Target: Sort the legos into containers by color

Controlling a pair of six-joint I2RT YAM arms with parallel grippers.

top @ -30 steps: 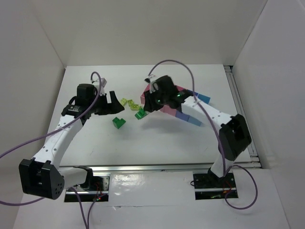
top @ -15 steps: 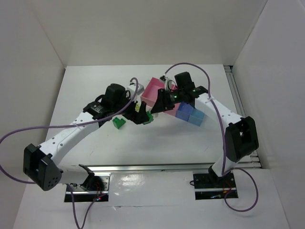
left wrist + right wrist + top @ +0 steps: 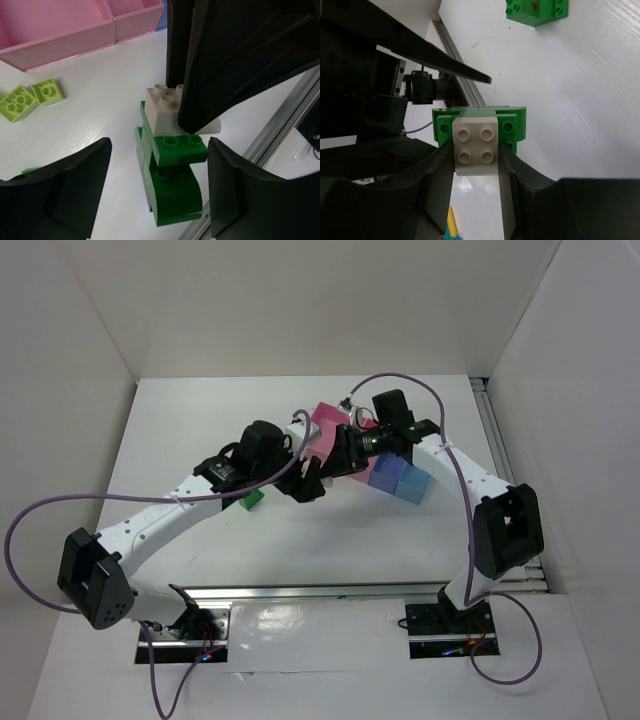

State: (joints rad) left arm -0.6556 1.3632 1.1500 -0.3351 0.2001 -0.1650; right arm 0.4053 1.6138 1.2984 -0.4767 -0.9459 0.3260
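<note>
The white brick [image 3: 475,142] will move with my right gripper off the differently colored green brick to the tray's narrow pink section, right in the top view, and be released.
My right gripper [image 3: 476,156] is shut on a white brick [image 3: 475,142] that is stuck onto a dark green curved brick [image 3: 512,126]. My left gripper [image 3: 159,187] is open, with its fingers on either side of that green brick [image 3: 175,195] and not touching it. In the top view the two grippers, left [image 3: 308,481] and right [image 3: 334,462], meet at mid-table in front of the pink tray [image 3: 326,420]. Another dark green brick [image 3: 252,500] lies on the table and also shows in the right wrist view [image 3: 537,10]. Two yellow-green bricks [image 3: 19,102] lie near the pink tray [image 3: 55,37].
The periwinkle tray [image 3: 385,473] and the light-blue tray [image 3: 413,486] sit to the right of the pink one, under my right forearm. White walls enclose the table on three sides. A metal rail [image 3: 280,125] runs along the table edge.
My left arm has swung right from the left side of the table, and its open fingers now straddle the green brick. My right gripper has lifted the white-and-green piece slightly rightward.
</note>
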